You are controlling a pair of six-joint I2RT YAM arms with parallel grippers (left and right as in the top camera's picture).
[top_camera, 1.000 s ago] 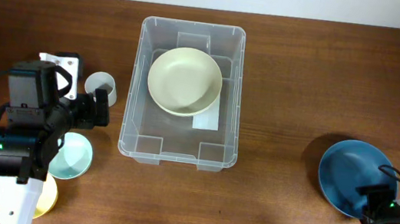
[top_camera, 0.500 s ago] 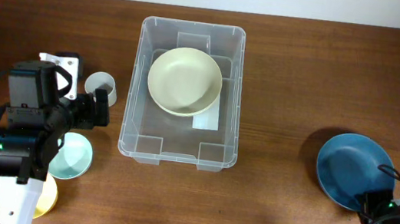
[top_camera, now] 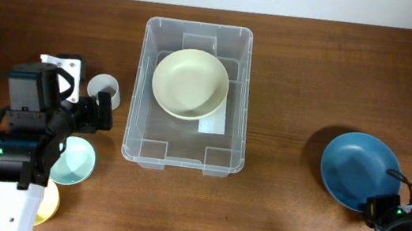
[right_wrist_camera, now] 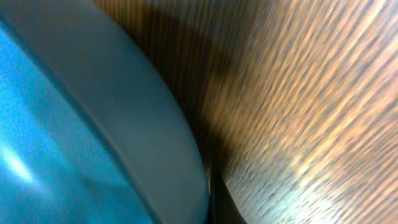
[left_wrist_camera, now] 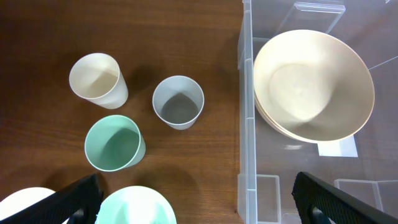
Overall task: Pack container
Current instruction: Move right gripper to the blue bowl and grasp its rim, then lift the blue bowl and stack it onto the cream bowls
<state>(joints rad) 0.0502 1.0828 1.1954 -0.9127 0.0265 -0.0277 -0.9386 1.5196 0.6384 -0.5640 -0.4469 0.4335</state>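
Next, my right gripper lifts the blue bowl outward over the container, where the cream bowl sits empty, and lowers it inside that bowl (top_camera: 190,85).
The clear container (top_camera: 200,27) stands mid-table with a cream bowl (top_camera: 190,83) inside it, and both show again in the left wrist view as the container (left_wrist_camera: 245,124) and the cream bowl (left_wrist_camera: 314,84). At the right a blue bowl (top_camera: 358,169) has its near rim pinched by my right gripper (top_camera: 376,208). The left part of the right wrist view is filled by that blue bowl (right_wrist_camera: 74,124), with one dark finger (right_wrist_camera: 214,199) pressed against its outside and bare wood in the rest. My left gripper (left_wrist_camera: 205,208) hangs open left of the container, over the mint bowl and bare wood, holding nothing.
Left of the container stand a cream cup (left_wrist_camera: 96,79), a grey cup (left_wrist_camera: 178,101) and a green cup (left_wrist_camera: 114,142). A mint bowl (top_camera: 76,161) and a yellow bowl (top_camera: 49,205) lie under the left arm. A white label (top_camera: 213,124) lies on the container's base.
My right gripper has shut on the blue bowl's near rim, and the bowl has shifted a little left and away. The left arm has not moved.
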